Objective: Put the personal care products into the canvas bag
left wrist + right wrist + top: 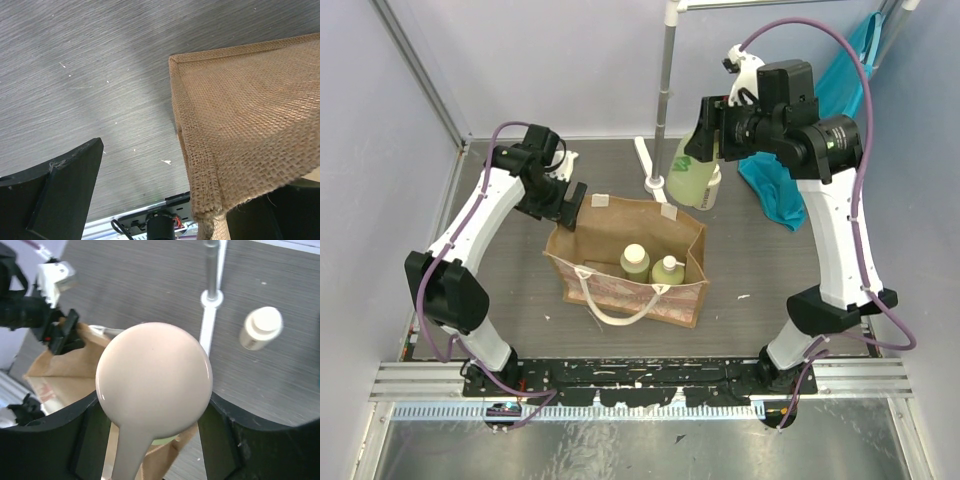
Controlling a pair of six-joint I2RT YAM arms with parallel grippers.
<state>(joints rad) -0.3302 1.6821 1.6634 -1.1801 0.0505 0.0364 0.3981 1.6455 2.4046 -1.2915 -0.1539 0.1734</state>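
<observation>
The robot's right gripper will carry the pump bottle to the left in the top view and down, then let go of it, because the bag's empty end [597,252] [75,363] is below the gripper on that side.
The canvas bag [620,235] stands open mid-table, cream handle at its front. Two pale yellow-green bottles [635,262] [668,270] stand inside it. My right gripper [712,128] is shut on a third bottle [688,172], a pump one, held above the bag's back right corner. Its cream pump head [155,377] fills the right wrist view between the fingers [45,440]. A fourth bottle with a white cap [260,327] stands on the table behind the bag. My left gripper [565,205] is open at the bag's back left corner. The burlap rim [200,200] lies between its fingers [55,195].
A metal pole [665,90] on a white base [650,165] stands just behind the bag. A teal blue cloth [820,120] hangs at the back right. Grey walls close in the left and back sides.
</observation>
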